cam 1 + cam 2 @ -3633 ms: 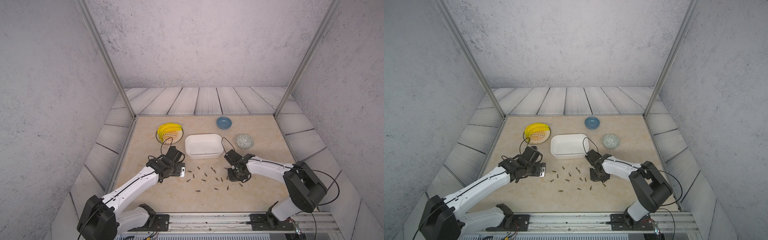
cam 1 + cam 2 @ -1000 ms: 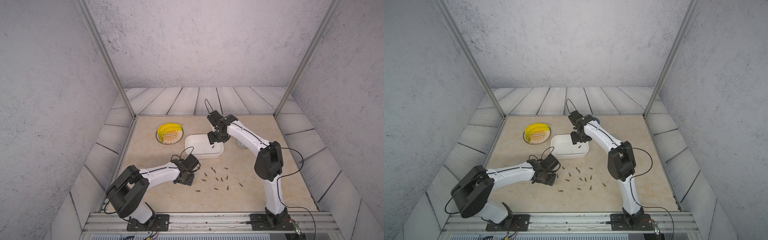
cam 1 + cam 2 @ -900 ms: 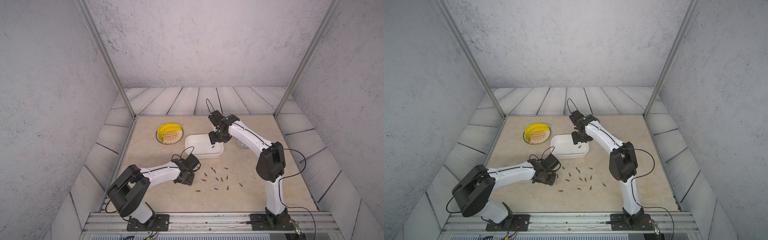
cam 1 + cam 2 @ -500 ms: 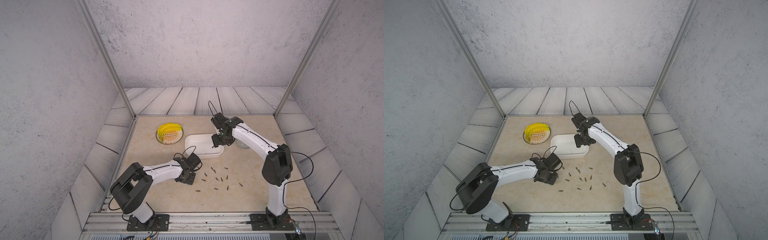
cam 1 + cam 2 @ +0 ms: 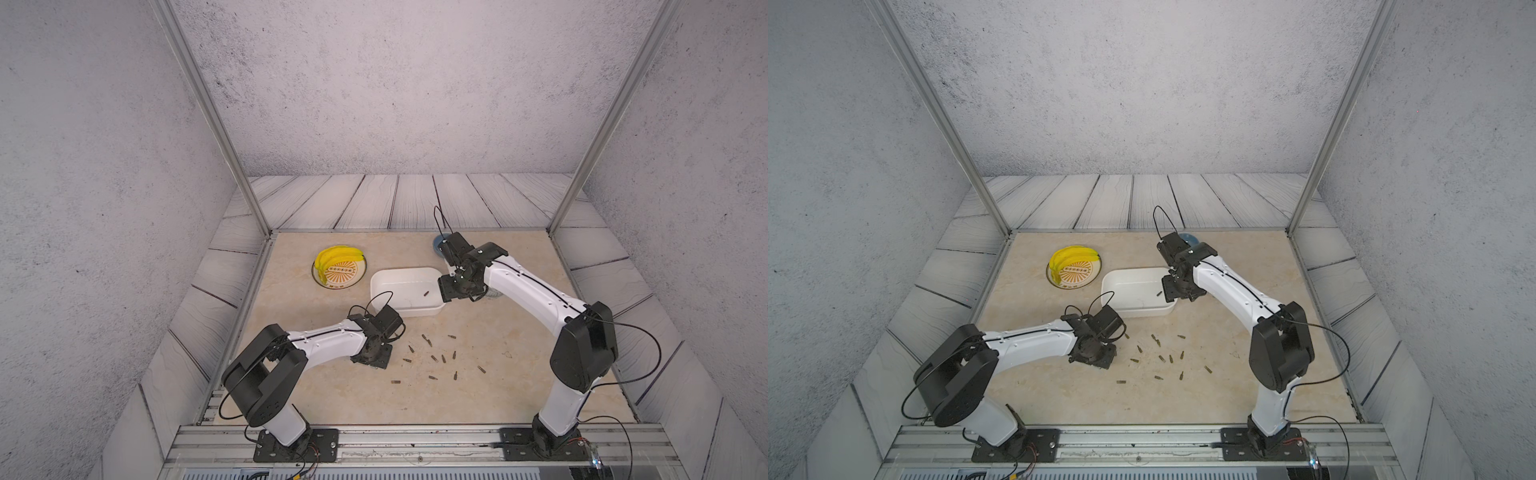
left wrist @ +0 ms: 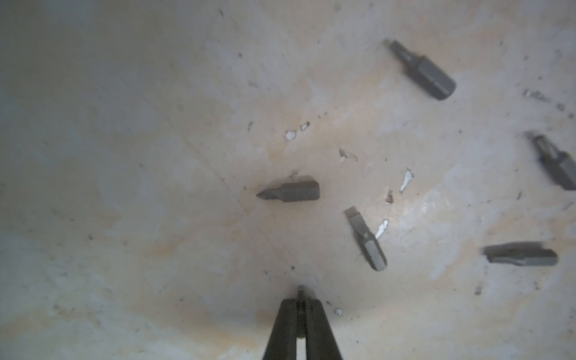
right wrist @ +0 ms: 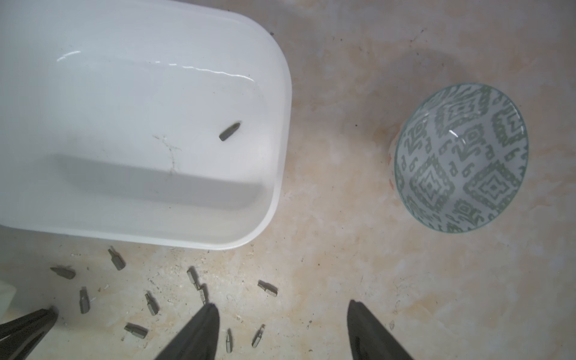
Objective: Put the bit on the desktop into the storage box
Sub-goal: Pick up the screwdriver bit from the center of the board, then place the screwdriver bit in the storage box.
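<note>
My left gripper already holds a bit between its fingers, so I will lift it and carry it outward over the storage box's end by the banana plate [image 5: 389,289] to release the bit.
Several small dark bits [image 5: 434,357] [image 5: 1160,357] lie scattered on the beige desktop [image 5: 498,395]. My left gripper [image 5: 380,359] [image 6: 300,300] is down at the left edge of that scatter, shut on one bit whose tip [image 6: 300,290] pokes out beyond the fingers. More bits [image 6: 290,192] lie just ahead of it. The white storage box [image 5: 405,309] [image 7: 280,156] holds one bit [image 5: 426,294] [image 7: 229,131]. My right gripper [image 5: 451,293] [image 7: 282,305] hangs open and empty over the box's right end.
A plate with yellow bananas [image 5: 338,266] sits left of the box. A blue bowl [image 5: 437,243] is behind the right wrist, partly hidden. A grey-green patterned bowl [image 7: 461,159] stands right of the box. Metal posts and grey plank panels border the desktop.
My left jaws have closed on a bit at the scatter's left edge. The right gripper has moved right from over the box's inside to its right end, and is open.
</note>
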Motion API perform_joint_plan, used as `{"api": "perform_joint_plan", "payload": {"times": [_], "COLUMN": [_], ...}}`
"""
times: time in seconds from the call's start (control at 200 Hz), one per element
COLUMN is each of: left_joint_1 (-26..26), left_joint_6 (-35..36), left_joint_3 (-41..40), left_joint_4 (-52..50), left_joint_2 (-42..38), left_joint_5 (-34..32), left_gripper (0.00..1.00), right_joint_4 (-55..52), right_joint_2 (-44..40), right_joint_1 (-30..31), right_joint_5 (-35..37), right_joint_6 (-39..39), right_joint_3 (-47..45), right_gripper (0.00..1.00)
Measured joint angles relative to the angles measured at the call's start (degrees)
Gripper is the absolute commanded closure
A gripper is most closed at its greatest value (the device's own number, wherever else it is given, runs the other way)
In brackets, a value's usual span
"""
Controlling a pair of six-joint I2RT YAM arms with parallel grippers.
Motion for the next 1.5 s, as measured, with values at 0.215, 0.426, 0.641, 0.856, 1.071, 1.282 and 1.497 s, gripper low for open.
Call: {"api": "perform_joint_plan", "payload": {"times": [0.215,0.426,0.641,0.856,1.071,1.282,1.497], "left_joint_1": [-0.02,-0.02,-0.61,-0.63,0.81,7.56,10.27], "left_joint_6": [-0.13,-0.09,1.22,3.34,8.0,13.27,16.83], "left_joint_3": [-0.24,-0.52,1.84,12.13,24.2,40.28,49.46], "left_joint_4": [0.33,0.44,-4.09,-10.88,-14.8,-17.92,-19.34], "left_joint_2": [-0.24,-0.94,-3.13,-7.69,-2.62,10.8,21.92], "left_joint_5": [0.02,0.02,1.53,-0.04,-2.23,0.46,1.95], "left_gripper": [1.0,1.0,1.0,1.0,1.0,1.0,1.0], "right_joint_4": [0.5,1.6,3.5,4.46,6.97,9.42,11.93], "right_joint_2": [-7.63,-12.98,-16.61,-19.76,-23.76,-27.45,-27.61], "right_joint_1": [-0.09,-0.13,-0.24,-0.28,-0.28,-0.28,-0.26], "right_joint_5": [1.33,2.12,1.09,-0.59,-2.6,-5.53,-7.21], "right_joint_6": [1.64,3.58,5.66,7.54,9.97,12.87,14.53], "right_joint_3": [-7.98,-15.87,-24.7,-29.73,-36.13,-44.17,-47.6], "right_gripper": [0.3,0.3,0.3,0.3,0.3,0.3,0.31]}}
